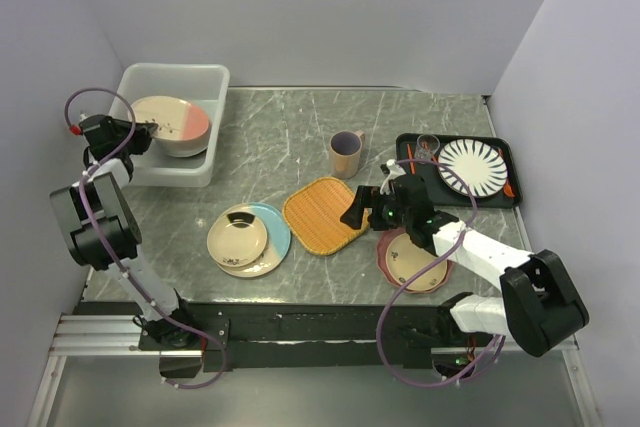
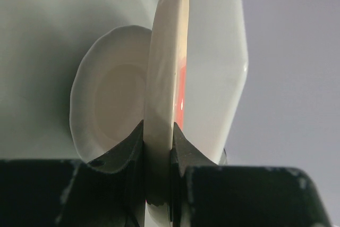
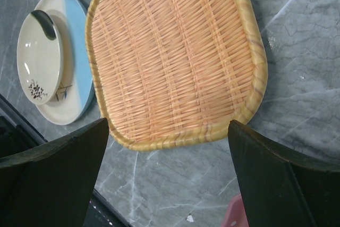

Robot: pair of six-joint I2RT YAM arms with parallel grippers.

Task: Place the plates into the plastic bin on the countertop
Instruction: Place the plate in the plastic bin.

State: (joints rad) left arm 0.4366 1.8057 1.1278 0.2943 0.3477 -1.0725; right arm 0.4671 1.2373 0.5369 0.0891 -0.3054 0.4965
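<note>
My left gripper holds the cream-and-pink plate [image 1: 172, 119] already inside the bin's sides, so next I need to lower it slightly outward onto the white plate and release the cream-and-pink plate's rim.
The plastic bin [image 1: 205, 82] stands at the back left. My left gripper [image 1: 138, 135] is inside it, shut on the rim of a cream-and-pink plate [image 1: 172, 119]. In the left wrist view the gripper [image 2: 158, 137] pinches that plate [image 2: 166, 67] edge-on, with a white plate [image 2: 103, 107] behind it. My right gripper [image 1: 358, 209] is open and empty over the near right edge of a woven tray. A small cream floral plate [image 1: 236, 236] lies on a cream-and-light-blue plate [image 1: 275, 232]. A pink scalloped plate [image 1: 405, 262] lies under my right arm.
The woven tray [image 1: 318, 215] lies mid-counter and fills the right wrist view [image 3: 170, 57], my fingers apart [image 3: 167, 176] over the countertop [image 3: 175, 184]. A beige mug [image 1: 345, 153] stands behind it. A black tray [image 1: 410, 147] at the right holds a striped plate [image 1: 472, 165].
</note>
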